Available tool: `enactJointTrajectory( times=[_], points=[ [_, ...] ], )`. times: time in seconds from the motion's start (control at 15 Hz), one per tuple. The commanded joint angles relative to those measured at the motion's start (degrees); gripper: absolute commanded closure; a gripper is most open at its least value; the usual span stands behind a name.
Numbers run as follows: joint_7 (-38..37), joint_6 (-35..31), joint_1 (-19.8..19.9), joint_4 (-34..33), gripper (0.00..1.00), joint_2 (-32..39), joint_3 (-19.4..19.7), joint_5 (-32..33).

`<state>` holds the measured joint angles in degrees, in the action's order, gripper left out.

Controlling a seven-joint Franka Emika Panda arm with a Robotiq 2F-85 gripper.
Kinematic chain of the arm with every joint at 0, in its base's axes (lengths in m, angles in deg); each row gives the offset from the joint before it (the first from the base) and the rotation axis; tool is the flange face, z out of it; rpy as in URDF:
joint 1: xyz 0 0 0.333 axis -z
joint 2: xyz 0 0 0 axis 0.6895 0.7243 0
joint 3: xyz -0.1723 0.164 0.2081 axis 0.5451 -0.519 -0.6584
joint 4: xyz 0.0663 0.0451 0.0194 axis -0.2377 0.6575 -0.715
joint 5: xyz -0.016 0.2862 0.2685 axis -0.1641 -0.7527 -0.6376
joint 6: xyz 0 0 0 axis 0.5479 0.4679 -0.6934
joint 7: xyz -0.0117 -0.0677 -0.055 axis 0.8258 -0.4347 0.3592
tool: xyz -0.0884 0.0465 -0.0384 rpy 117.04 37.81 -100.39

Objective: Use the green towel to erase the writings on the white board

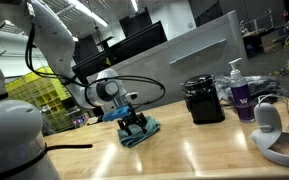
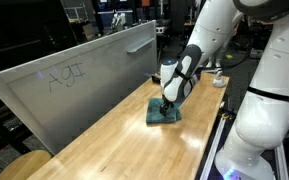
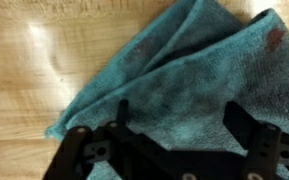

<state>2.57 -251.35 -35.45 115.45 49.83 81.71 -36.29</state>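
Observation:
My spread fingers are at the crumpled green towel's surface, so they need to stay low and close on it next.
The green towel (image 3: 174,75) lies folded on the wooden table; it also shows in both exterior views (image 1: 144,133) (image 2: 156,117). My gripper (image 3: 176,115) hangs straight over it with both fingers spread wide, the tips at or just above the cloth, nothing clamped between them. In the exterior views the gripper (image 1: 134,124) (image 2: 166,106) is down on the towel. The white board (image 2: 64,85) leans along the table's far side with handwriting (image 2: 64,76) near its upper part, well away from the gripper.
A black lidded jar (image 1: 204,100), a purple-labelled pump bottle (image 1: 240,95) and a white headset-like object (image 1: 274,130) stand at one end of the table. Bare wood lies around the towel (image 2: 114,140). Yellow crates (image 1: 39,95) sit behind.

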Motion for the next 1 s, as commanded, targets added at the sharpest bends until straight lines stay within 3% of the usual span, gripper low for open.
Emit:
enactJointTrajectory(
  times=[0.0,0.27,0.73,0.93],
  points=[
    [-3.37,-2.76,-0.02,-0.08,0.29,2.26,-0.25,1.44],
    [-4.41,-3.06,-0.24,-0.37,0.47,1.64,-0.85,1.05],
    [-7.42,-3.72,-0.47,0.13,1.0,0.09,-1.63,3.01],
    [-7.45,-3.88,-1.04,-0.08,0.98,-2.04,-2.26,4.39]
  ],
)
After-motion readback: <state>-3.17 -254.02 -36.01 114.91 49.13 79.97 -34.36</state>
